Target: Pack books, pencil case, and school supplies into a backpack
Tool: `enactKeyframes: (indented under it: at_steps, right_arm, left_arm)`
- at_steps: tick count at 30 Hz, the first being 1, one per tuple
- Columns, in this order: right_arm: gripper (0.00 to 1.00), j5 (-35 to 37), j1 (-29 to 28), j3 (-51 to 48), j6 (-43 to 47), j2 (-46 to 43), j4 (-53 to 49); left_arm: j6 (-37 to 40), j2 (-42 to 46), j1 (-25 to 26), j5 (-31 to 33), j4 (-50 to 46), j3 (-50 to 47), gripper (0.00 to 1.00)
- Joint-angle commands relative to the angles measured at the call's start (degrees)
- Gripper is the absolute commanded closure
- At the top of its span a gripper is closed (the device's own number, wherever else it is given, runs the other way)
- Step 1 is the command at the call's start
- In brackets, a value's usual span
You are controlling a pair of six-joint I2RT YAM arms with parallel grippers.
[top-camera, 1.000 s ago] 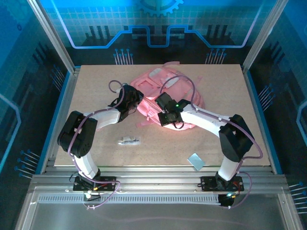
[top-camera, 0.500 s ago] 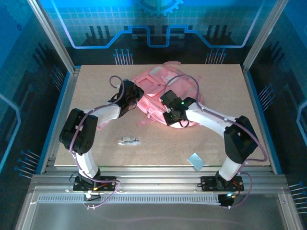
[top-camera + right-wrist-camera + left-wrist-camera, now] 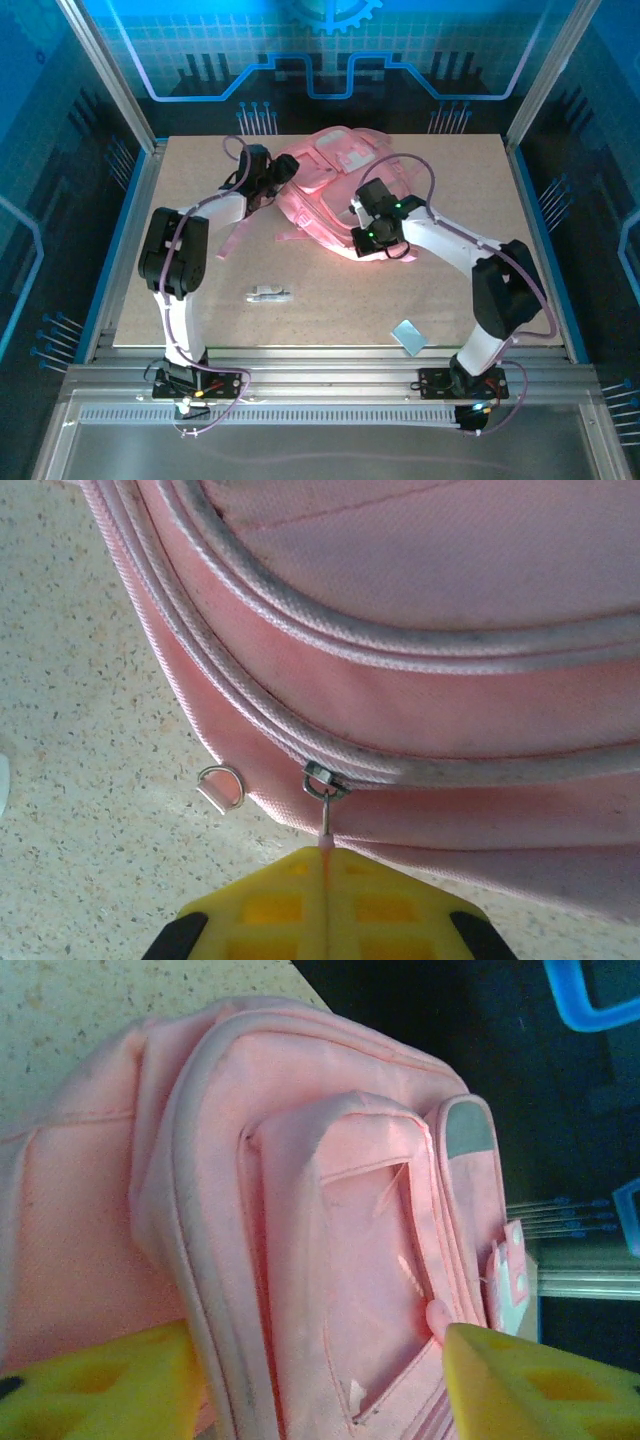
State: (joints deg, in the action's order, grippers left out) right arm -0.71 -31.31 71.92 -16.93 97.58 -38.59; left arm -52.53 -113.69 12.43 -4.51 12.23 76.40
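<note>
My right gripper should next move along the backpack's near edge, away from the D-ring, and then let go of the pink zipper pull.
The pink backpack lies at the middle back of the table. My left gripper is at its left edge, open, its yellow fingers standing either side of a front pocket without gripping it. My right gripper is at the backpack's near edge, shut on the pink zipper pull below the metal slider. Of the school supplies, the clear plastic case and the pale blue rectangle lie on the near table. The books and pencil case are out of view.
A loose pink strap trails over the board left of the backpack. A small metal D-ring hangs off the backpack's seam beside the slider. Metal frame posts and blue walls surround the speckled table.
My left gripper has moved toward the back along the backpack's left side and opened. My right gripper has carried the zipper pull rightward and farther back; the backpack shifted with it.
</note>
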Motion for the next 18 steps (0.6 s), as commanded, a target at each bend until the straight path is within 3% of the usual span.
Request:
enactKeyframes:
  at_steps: [1, 6, 11, 18]
  right_arm:
    - [1.00, -6.2, 0.5, 2.3, -1.4, 2.6, -1.6]
    - [1.00, -8.0, 0.9, 4.1, -1.4, 5.2, -0.6]
    - [1.00, -8.0, 1.3, 3.4, -1.8, 5.1, -0.1]
    - [1.00, -7.9, 1.7, 1.6, -2.8, 3.6, 0.1]
  left_arm:
    - [-0.2, 5.3, 0.1, -3.8, -0.6, -2.2, 0.27]
    - [-4.6, 13.9, 2.6, -4.5, 1.8, -12.6, 0.26]
    - [-9.7, 19.2, 8.2, -1.6, 5.1, -22.0, 0.26]
    - [-14.6, 15.2, 15.4, 2.4, 9.7, -23.8, 0.26]
